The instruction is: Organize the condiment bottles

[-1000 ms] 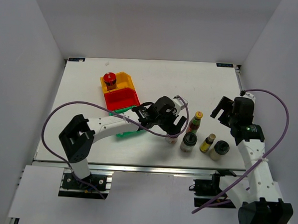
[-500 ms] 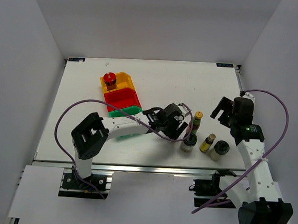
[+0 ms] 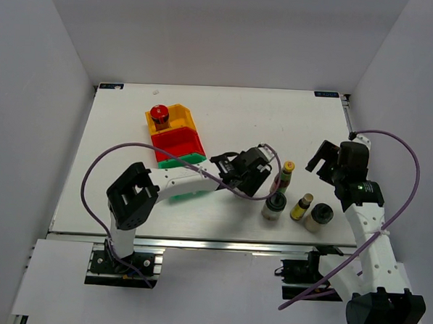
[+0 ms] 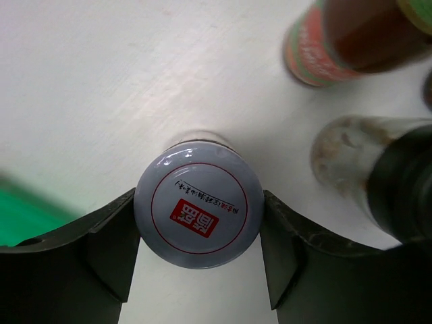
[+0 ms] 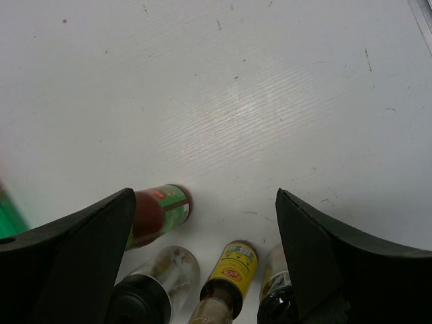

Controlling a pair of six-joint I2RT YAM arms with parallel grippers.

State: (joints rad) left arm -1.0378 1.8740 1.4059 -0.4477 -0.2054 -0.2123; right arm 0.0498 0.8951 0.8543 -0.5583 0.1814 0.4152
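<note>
The yellow bin's empty end (image 3: 182, 117) is outward of the robot's left gripper and to its left in the top view, so the left gripper will lift the jar across, lower and release it.
My left gripper (image 4: 199, 204) is shut on the silver-capped jar (image 4: 198, 210), its two fingers pressed against the cap's sides. From above, the left gripper (image 3: 249, 177) hides that jar. To its right stand a slim yellow-capped bottle with a red and green label (image 3: 283, 176), a black-lidded jar (image 3: 274, 206), a second slim yellow-capped bottle (image 3: 302, 206) and another black-lidded jar (image 3: 320, 216). The red-capped jar (image 3: 159, 114) sits in the yellow bin (image 3: 182, 117). My right gripper (image 3: 324, 157) hangs open above and behind the group, with nothing between its fingers (image 5: 94, 243).
A red bin (image 3: 177, 141) and a green bin (image 3: 186, 160) lie in a row in front of the yellow one, the green one partly under my left arm. The labelled bottle (image 4: 351, 40) and a black-lidded jar (image 4: 368, 169) stand close to the held jar's right.
My left gripper has come down around the silver-capped jar and its jaws have closed from wide open onto the cap. The right arm has not moved.
</note>
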